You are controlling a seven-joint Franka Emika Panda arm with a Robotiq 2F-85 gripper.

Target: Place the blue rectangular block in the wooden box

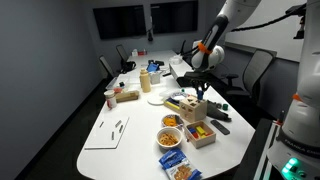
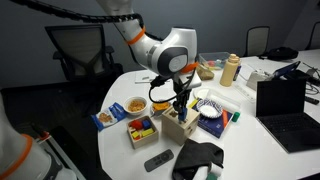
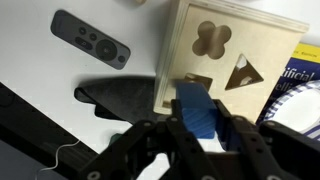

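Note:
The blue rectangular block (image 3: 195, 105) is at an angle to the box's edges, so I need to turn my gripper a little next and lower it toward the dark hole in the box top (image 3: 200, 78).
In the wrist view my gripper (image 3: 198, 118) is shut on the blue rectangular block (image 3: 195, 105), which points down at the near edge of the wooden box (image 3: 225, 50), over a dark hole in its top. The box top shows a clover-shaped hole and a triangular hole. In both exterior views the gripper (image 1: 198, 88) (image 2: 180, 98) hangs just above the wooden box (image 1: 189, 107) (image 2: 183, 124). The block itself can be seen in the gripper in both exterior views.
A low wooden tray of coloured pieces (image 1: 200, 133) (image 2: 141, 129) stands beside the box. A black remote (image 3: 90, 40) and a dark cloth (image 3: 115, 98) lie near it. Snack bowls (image 1: 171, 122), a plate, a bottle (image 2: 230, 70), a laptop (image 2: 283, 100) and office chairs surround the white table.

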